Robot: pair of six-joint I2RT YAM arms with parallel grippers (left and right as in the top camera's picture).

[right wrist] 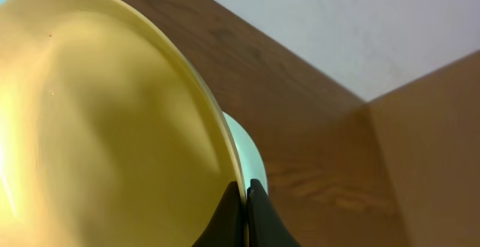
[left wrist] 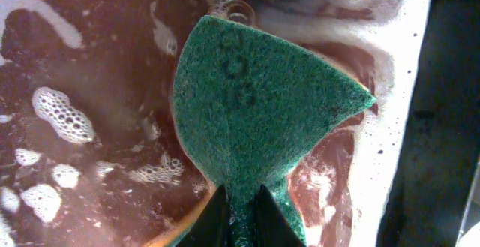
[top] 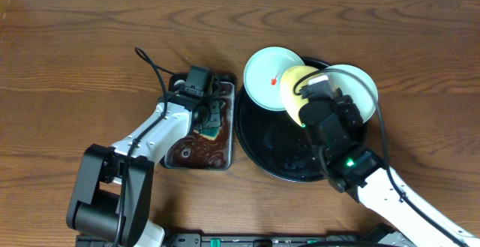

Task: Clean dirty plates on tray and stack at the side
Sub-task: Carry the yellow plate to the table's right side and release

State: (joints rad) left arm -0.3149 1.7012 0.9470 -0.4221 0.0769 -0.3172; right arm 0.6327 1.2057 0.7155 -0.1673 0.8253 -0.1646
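Observation:
The robot's right gripper will carry the pale yellow plate past the second blue-green plate, then down onto the table [top: 420, 106] [right wrist: 332, 182] beside the tray, where empty wood leaves room.
The black round tray [top: 274, 146] lies right of centre. A pale blue-green plate [top: 262, 78] with a red speck rests on the tray's far-left rim. A second blue-green plate [top: 360, 89] sits at the tray's far right. My right gripper [right wrist: 245, 194] is shut on the rim of the pale yellow plate [top: 294, 89], holding it tilted up over the tray; it fills the right wrist view [right wrist: 97, 127]. My left gripper [left wrist: 241, 213] is shut on a green sponge [left wrist: 255, 104] that is down in the metal pan's brown foamy liquid.
The rectangular metal pan [top: 227, 127] of dark soapy liquid stands just left of the tray, its white rim [left wrist: 405, 89] in the left wrist view. Bare wooden table lies to the left, at the back and at the far right.

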